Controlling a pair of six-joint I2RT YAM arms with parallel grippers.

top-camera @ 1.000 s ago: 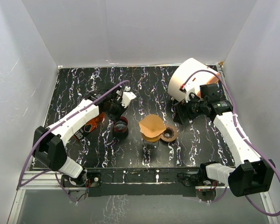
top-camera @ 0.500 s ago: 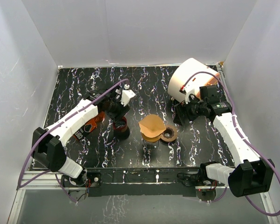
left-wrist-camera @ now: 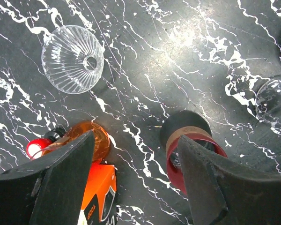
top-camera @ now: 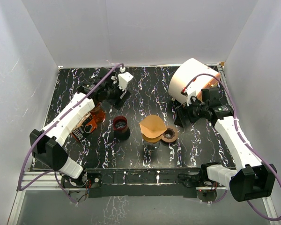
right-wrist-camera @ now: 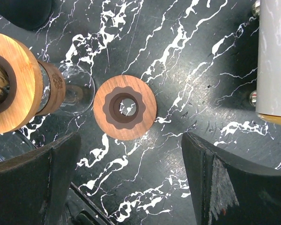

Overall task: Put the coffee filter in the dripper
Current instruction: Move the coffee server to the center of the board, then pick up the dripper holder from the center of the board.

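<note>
My right gripper moves down and to the left in the top view onto the disc's rim next, clear of the filter. The wooden disc (right-wrist-camera: 125,114) lies that way.
The brown paper coffee filter (top-camera: 151,125) sits opened in the wooden-ringed dripper (right-wrist-camera: 9,89) at the table's middle, above a glass vessel (right-wrist-camera: 79,91). My left gripper (top-camera: 114,95) hangs open toward the back left, apart from the filter, with only bare table between its fingers (left-wrist-camera: 135,138). My right gripper (top-camera: 182,115) is open just right of the filter, hovering over the table beside a wooden disc (right-wrist-camera: 125,114) with a brown flower-shaped hole. Neither gripper holds anything.
A dark red cup (top-camera: 120,126) on a black base stands left of the filter. An orange bottle (left-wrist-camera: 86,140) and an orange box (left-wrist-camera: 99,190) lie at the left. A clear ribbed glass cone (left-wrist-camera: 68,61) lies further back. A big white cylinder (top-camera: 189,79) stands at the back right.
My left gripper has opened, let go of the dark red cup and drawn up and back to the left. The cup stays standing. The right arm has hardly moved.
</note>
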